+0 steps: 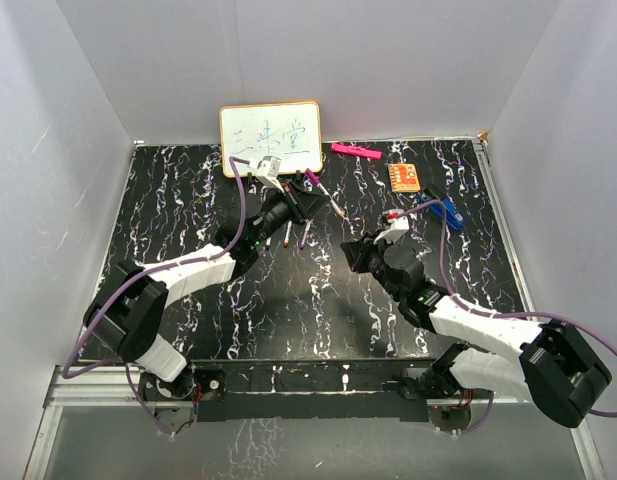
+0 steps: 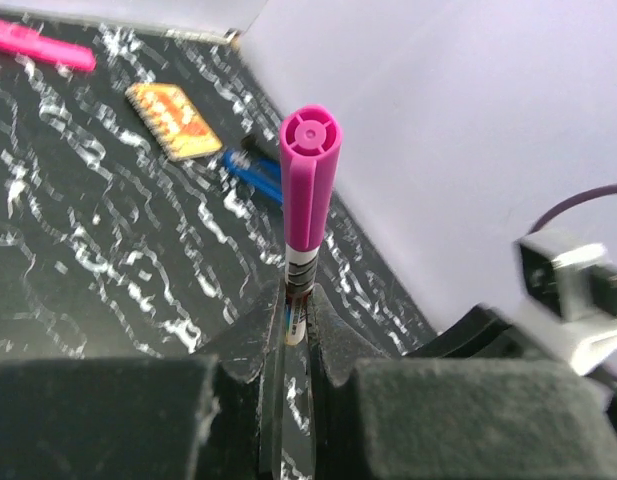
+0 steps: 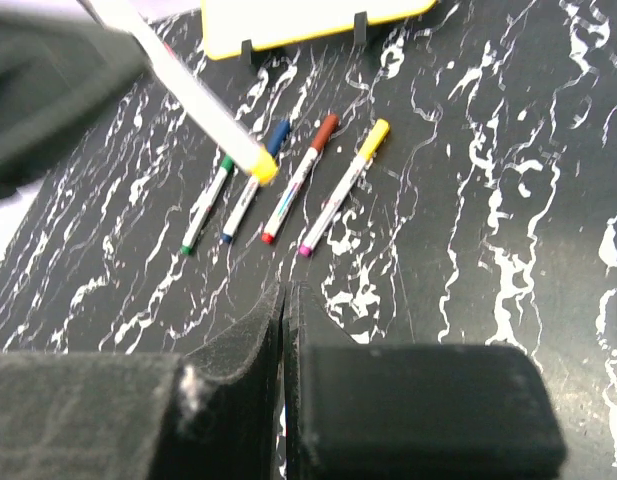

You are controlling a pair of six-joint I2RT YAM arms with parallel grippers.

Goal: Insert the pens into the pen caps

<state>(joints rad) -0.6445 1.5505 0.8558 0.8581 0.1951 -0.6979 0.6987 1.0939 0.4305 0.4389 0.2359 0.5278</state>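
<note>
My left gripper should first lower and tilt downward, so the white body of the pen gets flat on the tabletop beside the yellow-capped pen.
My left gripper is shut on a white-barrelled pen around the middle of its barrel, and a purple cap is on its far end. In the top view the left gripper holds this pen above the table. Its yellow end hangs in front of a row of pens lying on the table. These wear a green cap, a blue cap, a red cap and a yellow cap. My right gripper is shut and empty, near that row.
A yellow-framed whiteboard stands at the back. A pink marker, an orange card and a blue object lie at the back right. White walls enclose the black marbled table.
</note>
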